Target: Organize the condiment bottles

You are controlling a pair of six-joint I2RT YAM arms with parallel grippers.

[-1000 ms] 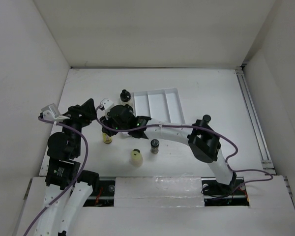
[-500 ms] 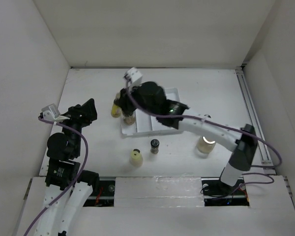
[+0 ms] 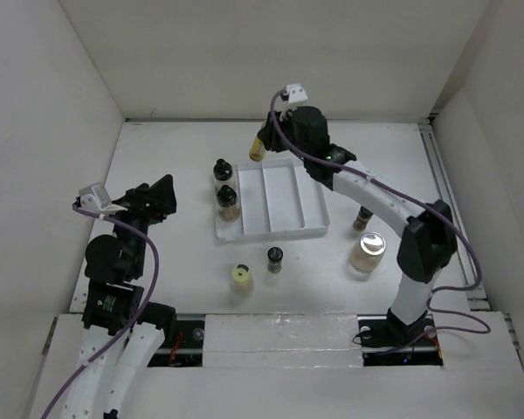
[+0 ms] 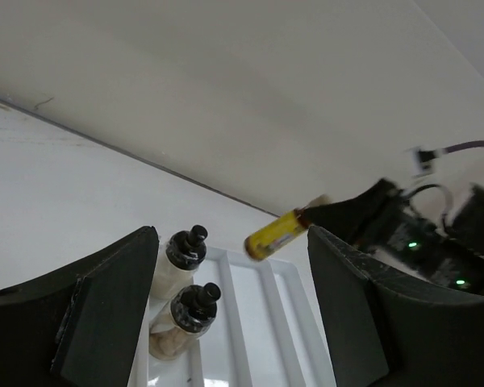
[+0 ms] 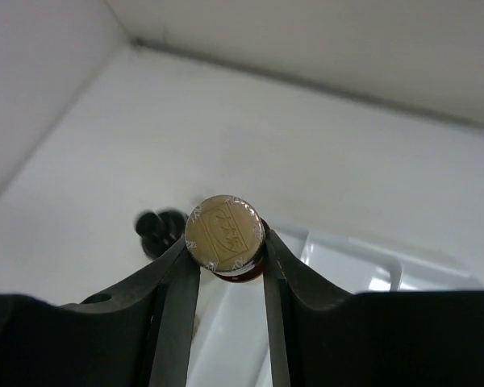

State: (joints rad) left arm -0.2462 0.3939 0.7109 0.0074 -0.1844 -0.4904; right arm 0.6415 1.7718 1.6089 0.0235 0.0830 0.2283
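The empty section's far end (image 3: 251,178) beside the black-capped bottles is below and to the left in the top view. My right gripper needs to move down that way next and release.
My right gripper (image 3: 267,142) is shut on the slim amber yellow-labelled bottle (image 3: 257,147) and holds it tilted in the air above the far edge of the white tray (image 3: 310,231). In the right wrist view the bottle's round end (image 5: 224,234) sits between my fingers. Two black-capped bottles (image 3: 220,171) (image 3: 228,202) stand in the tray's left compartment, also seen in the left wrist view (image 4: 180,251) (image 4: 185,316). A cream-yellow bottle (image 3: 240,277) and a small black-capped one (image 3: 274,258) stand in front of the tray. My left gripper (image 3: 155,199) is open and empty, left of the tray.
A silver-lidded jar (image 3: 368,251) stands right of the tray, and another dark-capped bottle (image 3: 363,216) shows partly behind my right arm. White walls enclose the table on three sides. A rail (image 3: 445,201) runs along the right edge.
My right gripper took the amber bottle from the table left of the tray, lifted it and carried it to the tray's far edge. The left arm stayed still.
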